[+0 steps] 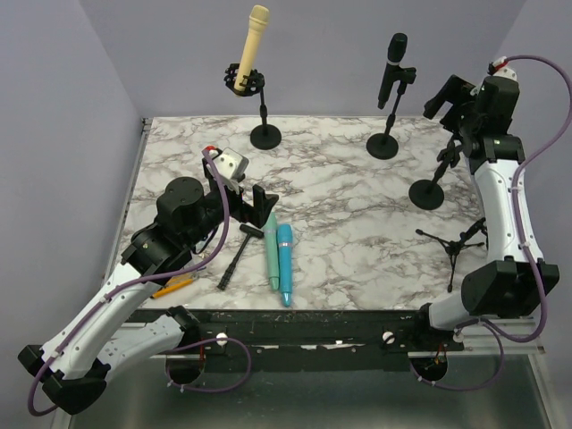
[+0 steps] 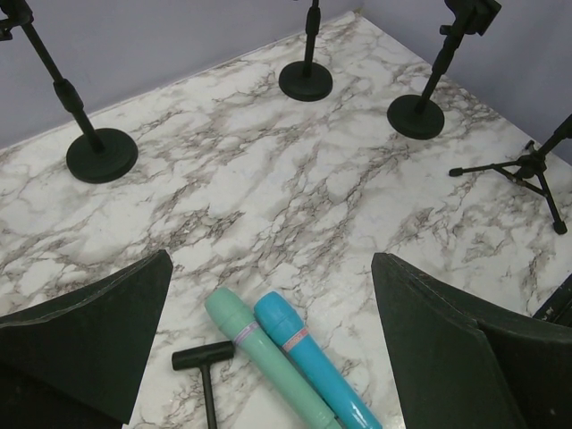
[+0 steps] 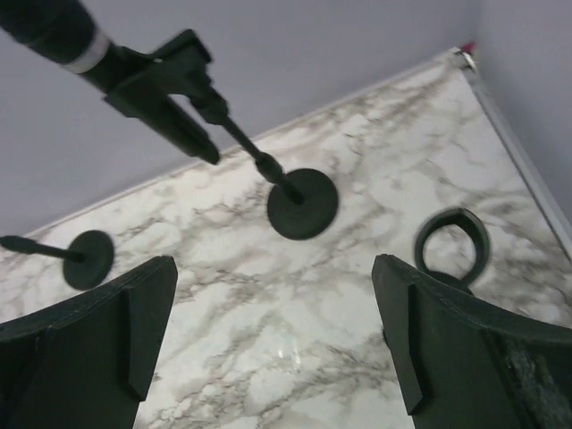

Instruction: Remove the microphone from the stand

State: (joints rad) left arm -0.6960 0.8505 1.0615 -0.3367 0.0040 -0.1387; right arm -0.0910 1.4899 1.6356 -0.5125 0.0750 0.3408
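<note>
The black microphone stand's pole is bare below its clip [image 1: 396, 103] [image 3: 241, 138], so I will next move my right gripper down, outward and to the left in the top view, onto the pole.
A beige microphone [image 1: 253, 40] stands clipped in the back-left stand [image 1: 265, 137]. A black microphone [image 1: 393, 67] sits in the back-middle stand [image 1: 386, 145]; in the right wrist view the black microphone [image 3: 54, 31] is held by its clip [image 3: 165, 85] at the upper left. My right gripper [image 1: 451, 98] is open and empty, raised to the right of the black microphone, apart from it; its jaws [image 3: 275, 273] are spread wide. My left gripper [image 1: 259, 207] is open and empty, high above and slightly behind a green microphone [image 2: 259, 357] and a blue microphone [image 2: 308, 362] lying on the table.
An empty stand [image 1: 427, 194] with a ring clip [image 3: 451, 243] stands below my right gripper. A small tripod [image 1: 456, 241] lies at the right edge. A black T-shaped tool [image 1: 234, 255] and a pencil [image 1: 172, 287] lie by my left arm.
</note>
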